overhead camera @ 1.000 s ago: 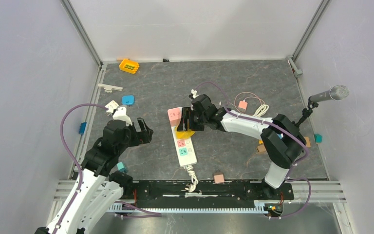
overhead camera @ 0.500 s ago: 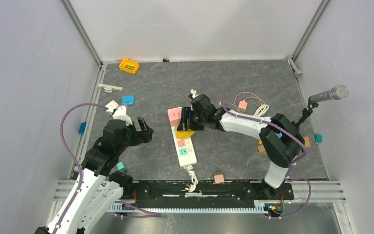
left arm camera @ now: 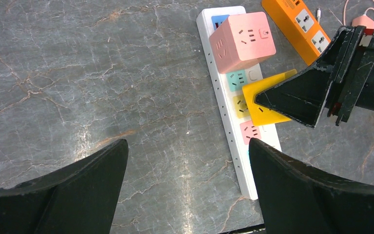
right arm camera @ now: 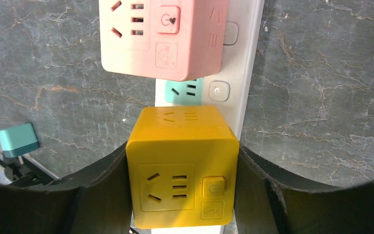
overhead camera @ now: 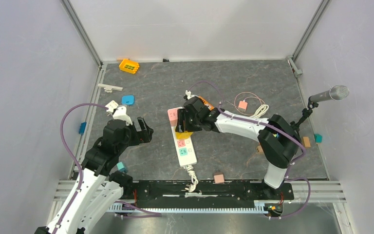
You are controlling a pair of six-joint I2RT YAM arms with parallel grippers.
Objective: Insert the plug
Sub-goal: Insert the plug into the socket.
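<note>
The yellow socket is below my right gripper and its color matches. Next I will straighten the gripper upright and lower the plug onto that socket to release it.
A white power strip (overhead camera: 187,157) lies mid-table with a pink cube plug (overhead camera: 174,114) seated at its far end. My right gripper (overhead camera: 183,126) is shut on a yellow cube plug (overhead camera: 187,133) and holds it over the strip just below the pink cube. In the right wrist view the yellow plug (right arm camera: 182,170) sits between both fingers, over the strip (right arm camera: 246,58), with a teal socket (right arm camera: 185,90) showing between it and the pink cube (right arm camera: 163,36). My left gripper (overhead camera: 144,130) is open and empty, left of the strip (left arm camera: 233,97).
An orange power strip (overhead camera: 205,102) lies behind the right wrist. A small pink plug with cable (overhead camera: 243,104) is to the right, a microphone (overhead camera: 328,94) at far right. A yellow block (overhead camera: 129,66), blue piece (overhead camera: 128,100) and teal block (overhead camera: 121,167) lie on the left.
My right wrist has shifted slightly left and turned, uncovering the orange strip behind it. The yellow plug stays over the strip. The left arm has not moved.
</note>
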